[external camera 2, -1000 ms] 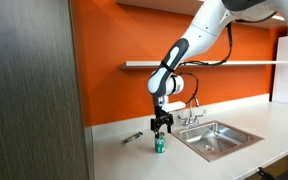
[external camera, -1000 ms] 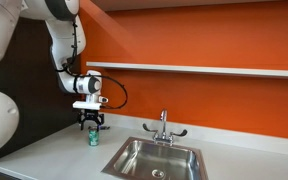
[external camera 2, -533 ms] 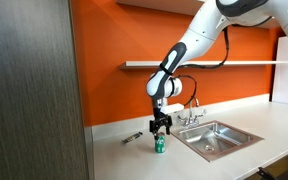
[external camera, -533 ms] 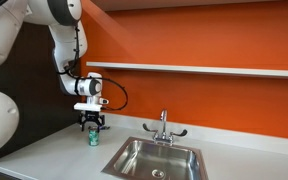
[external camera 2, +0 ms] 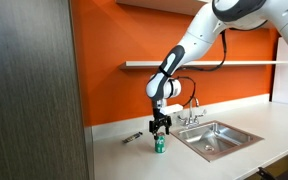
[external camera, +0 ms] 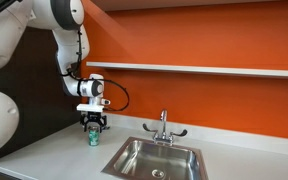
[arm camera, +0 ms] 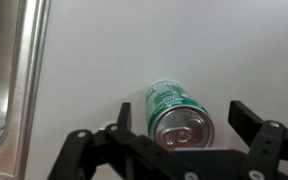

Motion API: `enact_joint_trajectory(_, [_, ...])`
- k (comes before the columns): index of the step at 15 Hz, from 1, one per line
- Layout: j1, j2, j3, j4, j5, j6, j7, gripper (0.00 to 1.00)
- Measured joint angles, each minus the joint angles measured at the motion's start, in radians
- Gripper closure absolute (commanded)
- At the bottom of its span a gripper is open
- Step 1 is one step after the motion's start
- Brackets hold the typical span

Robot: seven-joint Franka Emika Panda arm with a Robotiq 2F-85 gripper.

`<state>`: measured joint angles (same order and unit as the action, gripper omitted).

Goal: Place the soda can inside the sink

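I will move my gripper down around the can's upper end (arm camera: 181,127) and close it there, because the can's silvery top already shows between my open fingers.
The green soda can (external camera: 93,137) stands upright on the white counter, left of the sink (external camera: 154,158) in an exterior view. It also shows in the other exterior view (external camera 2: 160,146), left of the sink (external camera 2: 216,137). My gripper (external camera: 94,124) hangs just above the can, fingers pointing down. In the wrist view the can (arm camera: 177,111) shows its silvery top between my two black fingers; the gripper (arm camera: 180,125) is open, with gaps on both sides of the can. The sink's steel rim (arm camera: 24,70) runs along the left edge.
A chrome faucet (external camera: 164,128) with two handles stands behind the basin. A small dark object (external camera 2: 131,137) lies on the counter left of the can. An orange wall with a white shelf (external camera: 199,69) is behind. A dark cabinet panel (external camera 2: 29,100) stands at the left.
The gripper has shifted very slightly over the can; the can has not moved.
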<state>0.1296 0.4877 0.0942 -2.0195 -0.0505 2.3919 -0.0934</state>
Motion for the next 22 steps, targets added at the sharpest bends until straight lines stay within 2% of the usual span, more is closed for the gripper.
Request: enact_joint_trajectory(22, [0.0, 0.068, -0.013, 0.069, -0.016, 0.0, -0.008, 0.0])
